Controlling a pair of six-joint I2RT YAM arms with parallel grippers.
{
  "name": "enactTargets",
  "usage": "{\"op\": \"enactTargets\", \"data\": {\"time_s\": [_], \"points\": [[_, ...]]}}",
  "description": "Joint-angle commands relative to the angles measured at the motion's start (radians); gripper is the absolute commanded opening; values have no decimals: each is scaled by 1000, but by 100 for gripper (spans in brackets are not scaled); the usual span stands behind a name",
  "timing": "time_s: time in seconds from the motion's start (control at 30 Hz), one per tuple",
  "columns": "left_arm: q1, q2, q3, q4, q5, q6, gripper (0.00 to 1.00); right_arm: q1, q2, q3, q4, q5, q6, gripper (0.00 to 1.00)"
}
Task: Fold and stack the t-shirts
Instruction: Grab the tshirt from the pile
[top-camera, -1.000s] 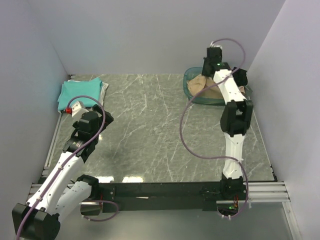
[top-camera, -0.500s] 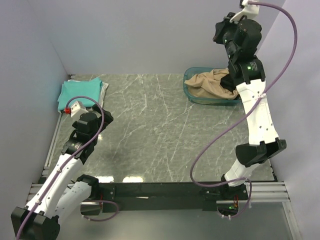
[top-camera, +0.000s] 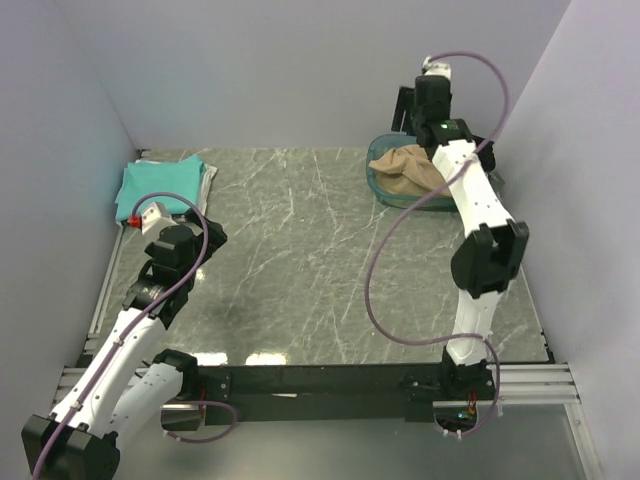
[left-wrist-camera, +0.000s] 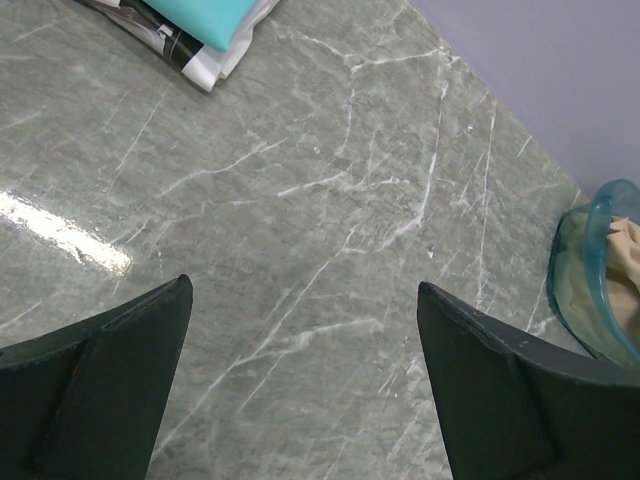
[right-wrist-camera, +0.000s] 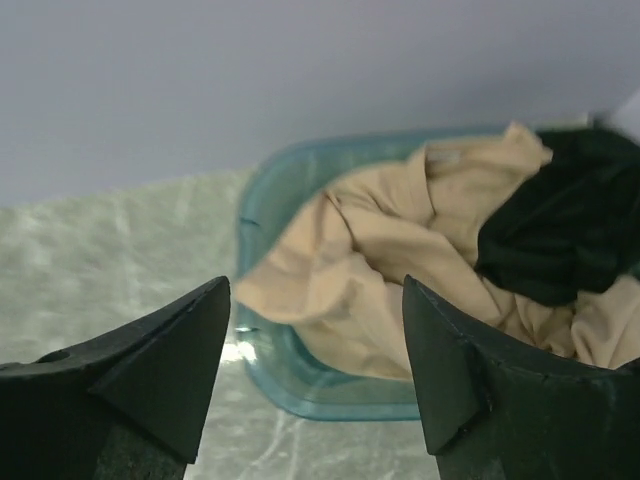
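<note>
My right gripper goes down into the teal basin (top-camera: 378, 183) onto the raised fold of the tan t-shirt next, since that fold lies below its fingertips.
A crumpled tan t-shirt (top-camera: 408, 168) lies in the teal basin (top-camera: 378, 183) at the back right, one fold spilling over the near-left rim (right-wrist-camera: 300, 385). In the right wrist view the tan t-shirt (right-wrist-camera: 400, 240) lies beside a black garment (right-wrist-camera: 560, 230). My right gripper (right-wrist-camera: 315, 285) hangs open just above and behind the basin, holding nothing. A folded teal t-shirt (top-camera: 160, 185) tops a small stack at the back left, with white cloth (left-wrist-camera: 240, 45) under it. My left gripper (left-wrist-camera: 305, 290) is open over bare tabletop, well short of that stack.
Lilac walls close in the marble table (top-camera: 300, 260) on three sides. A metal rail (top-camera: 105, 290) runs along its left edge. The right arm's cable (top-camera: 375, 260) loops out over the table's right half. The basin's edge (left-wrist-camera: 580, 290) shows at the right of the left wrist view.
The right arm swung up high, then came back down over the basin, and its jaws opened. The tan t-shirt now sits more bunched toward the basin's left rim. The left arm stayed still.
</note>
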Motion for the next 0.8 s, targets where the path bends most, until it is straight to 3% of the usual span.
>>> {"op": "enactTargets", "data": {"time_s": [0.0, 0.1, 0.4, 0.5, 0.53, 0.57, 0.77], "points": [[-4, 6, 38, 13, 4, 18, 99, -23, 107, 62, -60, 51, -16, 77], [-4, 21, 42, 3, -4, 18, 100, -43, 200, 77, -47, 65, -37, 79], [-4, 41, 50, 3, -14, 19, 99, -87, 425, 161, -163, -122, -30, 78], [-4, 49, 58, 0, -20, 19, 99, -87, 433, 161, -181, -171, -27, 44], [-4, 50, 58, -2, -19, 19, 99, -89, 428, 163, -182, -173, -17, 12], [-4, 52, 59, 0, -17, 19, 99, -90, 416, 166, -182, -174, -13, 0], [-4, 47, 61, 1, -7, 16, 99, -84, 192, 163, -111, -218, 44, 0]]}}
